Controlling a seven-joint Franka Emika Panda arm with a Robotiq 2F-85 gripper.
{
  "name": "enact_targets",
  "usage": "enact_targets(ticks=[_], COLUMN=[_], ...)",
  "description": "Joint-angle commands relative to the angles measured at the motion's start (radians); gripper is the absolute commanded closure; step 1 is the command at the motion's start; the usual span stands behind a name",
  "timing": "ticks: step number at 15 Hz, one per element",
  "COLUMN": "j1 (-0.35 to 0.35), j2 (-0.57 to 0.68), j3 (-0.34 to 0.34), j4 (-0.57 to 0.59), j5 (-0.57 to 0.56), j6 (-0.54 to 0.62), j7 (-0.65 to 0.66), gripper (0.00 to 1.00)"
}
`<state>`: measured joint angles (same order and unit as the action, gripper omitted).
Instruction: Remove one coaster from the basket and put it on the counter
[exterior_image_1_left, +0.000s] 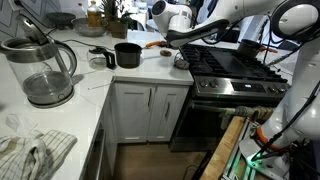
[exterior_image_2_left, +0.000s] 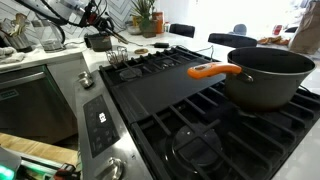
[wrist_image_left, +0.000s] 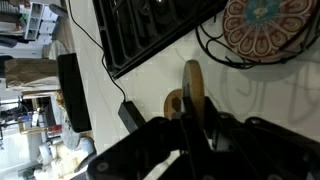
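Note:
I need to lower the brown coaster with my gripper away from the basket, toward the bare counter (exterior_image_1_left: 168, 57) (wrist_image_left: 167, 83) beside the brownish rounded shape.
In the wrist view my gripper (wrist_image_left: 192, 112) is shut on a brown coaster (wrist_image_left: 192, 85), held on edge between the fingers above the white counter (wrist_image_left: 255, 100). A second brownish rounded shape shows just behind it; I cannot tell what it is. The basket (wrist_image_left: 215, 52), a dark wire holder, sits at the upper right with a patterned coaster (wrist_image_left: 265, 25) lying in it. In an exterior view the gripper (exterior_image_1_left: 173, 40) hangs over the counter (exterior_image_1_left: 140, 72) by the stove's corner, close to the basket (exterior_image_1_left: 182, 60).
The black gas stove (exterior_image_1_left: 235, 70) (wrist_image_left: 150, 30) borders the basket. A black pot (exterior_image_1_left: 127, 55), an orange utensil (exterior_image_1_left: 155, 45) and a glass kettle (exterior_image_1_left: 42, 72) stand on the counter. A big pot with an orange handle (exterior_image_2_left: 265, 75) sits on the stove. A black cable (wrist_image_left: 110, 75) crosses the counter.

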<state>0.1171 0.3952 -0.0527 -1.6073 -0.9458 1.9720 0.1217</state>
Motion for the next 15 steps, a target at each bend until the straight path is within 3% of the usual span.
enact_targets(ticks=[1,8,15], j1=[-0.005,0.008,0.009], j2=[0.024,0.064,0.095], j3=[0.011,0.019,0.029], j4=[0.004,-0.004,-0.036], j5=[-0.043,-0.141,-0.273], j6=[-0.005,0.016,0.108], j7=[-0.006,0.030,0.221], gripper=[0.97,0.97,0.97])
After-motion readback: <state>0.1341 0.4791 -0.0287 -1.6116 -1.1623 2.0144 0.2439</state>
